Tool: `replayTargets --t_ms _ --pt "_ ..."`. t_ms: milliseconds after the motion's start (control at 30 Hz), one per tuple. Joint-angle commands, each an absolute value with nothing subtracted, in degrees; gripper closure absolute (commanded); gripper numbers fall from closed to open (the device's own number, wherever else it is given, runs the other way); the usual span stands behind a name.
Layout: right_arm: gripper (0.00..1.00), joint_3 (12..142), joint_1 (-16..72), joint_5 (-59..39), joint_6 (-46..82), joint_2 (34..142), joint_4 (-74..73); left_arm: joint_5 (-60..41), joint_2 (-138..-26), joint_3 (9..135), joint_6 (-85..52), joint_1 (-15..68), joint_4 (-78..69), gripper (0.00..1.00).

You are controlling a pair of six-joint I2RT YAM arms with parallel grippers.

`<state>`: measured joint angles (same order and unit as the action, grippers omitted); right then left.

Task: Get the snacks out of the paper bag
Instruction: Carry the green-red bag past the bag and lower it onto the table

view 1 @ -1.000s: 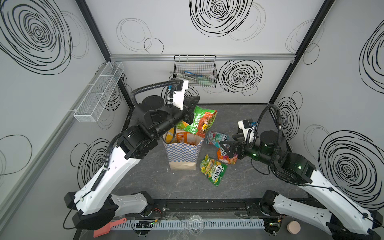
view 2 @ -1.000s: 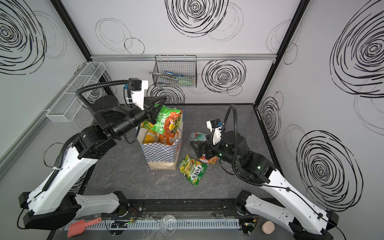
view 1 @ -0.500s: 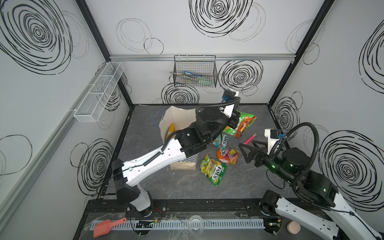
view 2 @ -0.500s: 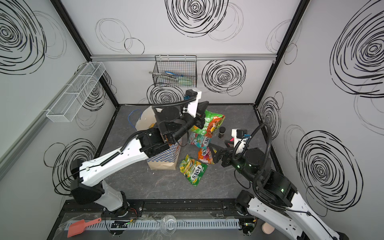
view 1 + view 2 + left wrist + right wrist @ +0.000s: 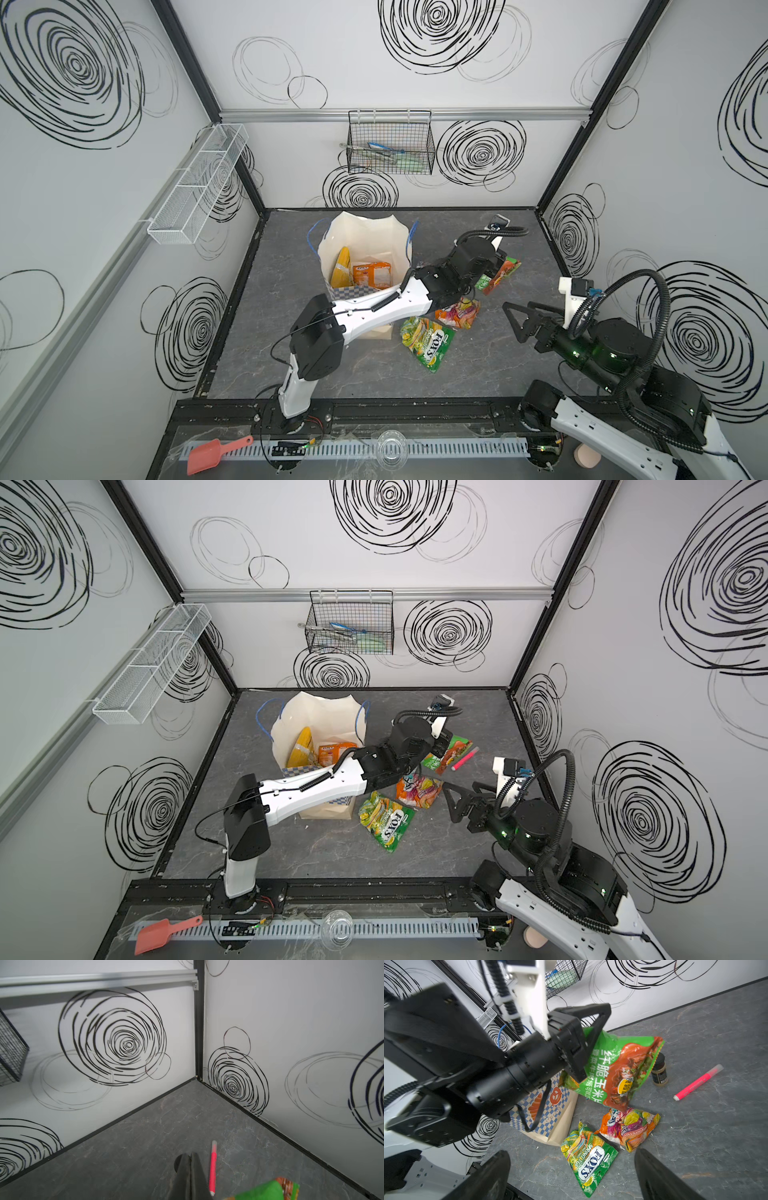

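The bare tabletop beside the orange-pink packet (image 5: 459, 316) is below the left gripper, nearer the robot's base, so the gripper needs to move back and down to let go of the held packet.
The paper bag (image 5: 365, 237) (image 5: 320, 712) stands open at mid-table with a yellow snack (image 5: 341, 270) and an orange snack (image 5: 372, 274) inside. My left gripper (image 5: 442, 746) (image 5: 190, 1155) reaches across to the bag's right, shut on a green and orange snack packet (image 5: 500, 274) (image 5: 616, 1068) that hangs from it just above the table. A green FOX'S packet (image 5: 426, 340) (image 5: 589, 1159) and an orange-pink packet (image 5: 459, 316) (image 5: 631, 1126) lie on the table beside the bag's base. My right gripper (image 5: 519, 309) (image 5: 572, 1154) hovers open at the front right, facing these packets, holding nothing.
A pink marker (image 5: 464, 758) (image 5: 213, 1167) and a small dark jar (image 5: 659, 1072) sit right of the held packet. A black wire basket (image 5: 390, 145) hangs on the back wall and a white mesh shelf (image 5: 199, 183) on the left wall. A red scoop (image 5: 212, 453) lies on the front rail.
My left arm swung from over the bag to the right and lowered, carrying the green and orange packet. My right arm drew back from the table packets toward the front right, still open.
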<state>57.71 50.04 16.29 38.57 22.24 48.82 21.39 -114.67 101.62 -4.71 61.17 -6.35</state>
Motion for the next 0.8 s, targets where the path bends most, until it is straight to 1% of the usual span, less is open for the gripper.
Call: replayTargets --t_ms 0,200,333,467,533,567,633,767 --pt "0.03 61.3 50.3 13.8 40.8 23.3 53.1 15.4 -118.5 101.1 -9.9 62.0 -9.6 1.00" --pt "0.03 63.3 50.2 11.4 42.5 23.7 59.2 8.4 -124.8 101.9 -14.8 62.6 -11.4 1.00" --pt "0.03 63.2 50.2 10.9 44.2 22.8 61.8 6.9 -127.9 102.8 -14.2 63.8 -10.9 1.00" --pt "0.03 62.5 50.2 10.2 44.7 22.8 61.3 5.6 -129.9 102.9 -14.1 64.5 -10.2 1.00" --pt "0.03 62.1 50.2 10.1 44.7 22.8 60.8 5.0 -130.4 103.6 -14.7 64.4 -8.8 0.82" --pt "0.03 62.0 50.2 10.2 44.7 23.0 60.7 4.7 -130.2 103.9 -14.8 64.3 -8.1 0.78" --pt "0.03 62.0 50.2 10.4 44.6 23.3 60.6 4.5 -129.1 103.9 -14.8 64.0 -7.6 0.72" --pt "0.03 62.4 50.2 10.9 44.6 23.6 60.2 4.6 -126.3 104.6 -14.5 63.2 -6.0 0.67"
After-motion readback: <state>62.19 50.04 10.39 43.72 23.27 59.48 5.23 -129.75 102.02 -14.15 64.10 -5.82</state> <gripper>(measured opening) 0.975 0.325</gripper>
